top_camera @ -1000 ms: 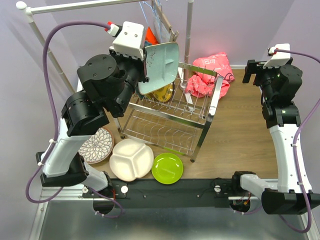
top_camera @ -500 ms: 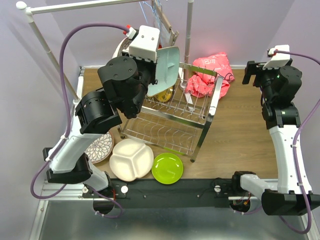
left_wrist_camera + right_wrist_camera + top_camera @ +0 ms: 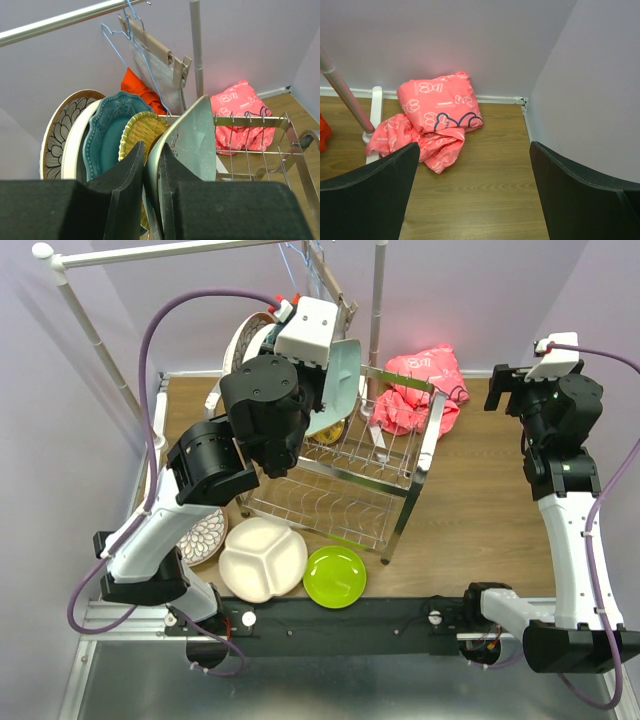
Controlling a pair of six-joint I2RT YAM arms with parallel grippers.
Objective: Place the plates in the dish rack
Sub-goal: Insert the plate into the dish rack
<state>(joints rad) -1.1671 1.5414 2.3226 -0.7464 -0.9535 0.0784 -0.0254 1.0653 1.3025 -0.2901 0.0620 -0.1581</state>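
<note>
The rack's wires beside the yellow plate are below my left gripper. Next I need to move it down to the right in the top view and release the aqua plate.
My left gripper is shut on the rim of a pale aqua plate and holds it on edge above the middle of the steel dish rack. The plate also shows in the top view. Just left of it stand a yellow patterned plate, a teal plate, a white plate and a dark floral plate. On the table in front of the rack lie a floral plate, a white divided plate and a lime green plate. My right gripper is open and empty, high at the right.
A pink cloth lies behind the rack's right end; it also shows in the right wrist view. A white clothes rail with hangers stands over the back left. Something orange sits behind the plates.
My left arm has carried the aqua plate rightward and slightly forward, turning it more upright over the rack's middle. The standing plates behind it have come into sight. The right arm has not moved.
</note>
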